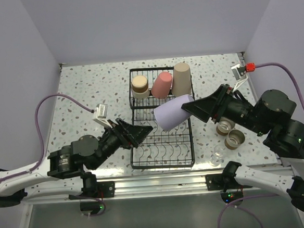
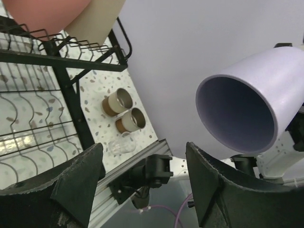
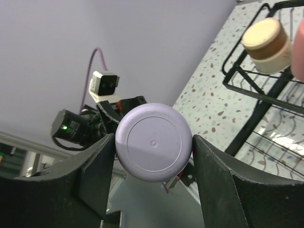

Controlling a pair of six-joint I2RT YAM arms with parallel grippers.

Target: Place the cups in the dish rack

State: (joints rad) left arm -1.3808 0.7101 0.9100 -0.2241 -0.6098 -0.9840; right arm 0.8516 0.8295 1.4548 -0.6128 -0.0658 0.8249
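I will next move my right gripper over the empty lower wires of the rack, below it and to its left in the top view. I will turn the cup so its opening faces down, lower it and let go.
My right gripper (image 1: 185, 107) is shut on the lavender cup (image 1: 173, 114) and holds it on its side above the middle of the black dish rack (image 1: 138, 162); the right wrist view shows its round base (image 3: 154, 142) between the fingers. Its open mouth (image 2: 237, 114) faces my left gripper (image 1: 147, 129), which is open and empty over the rack's lower tines. In the raised basket stand a tan-brown cup (image 1: 139, 86), the pink cup (image 1: 161, 84) and the tall beige cup (image 1: 181, 78). Two tan-brown cups (image 1: 230, 132) and the clear glass (image 1: 217, 155) lie right of the rack.
The white speckled table (image 1: 82, 92) has walls at the back and both sides. A metal rail (image 1: 162, 185) runs along the near edge by the arm bases. Purple cables loop at the far left and far right.
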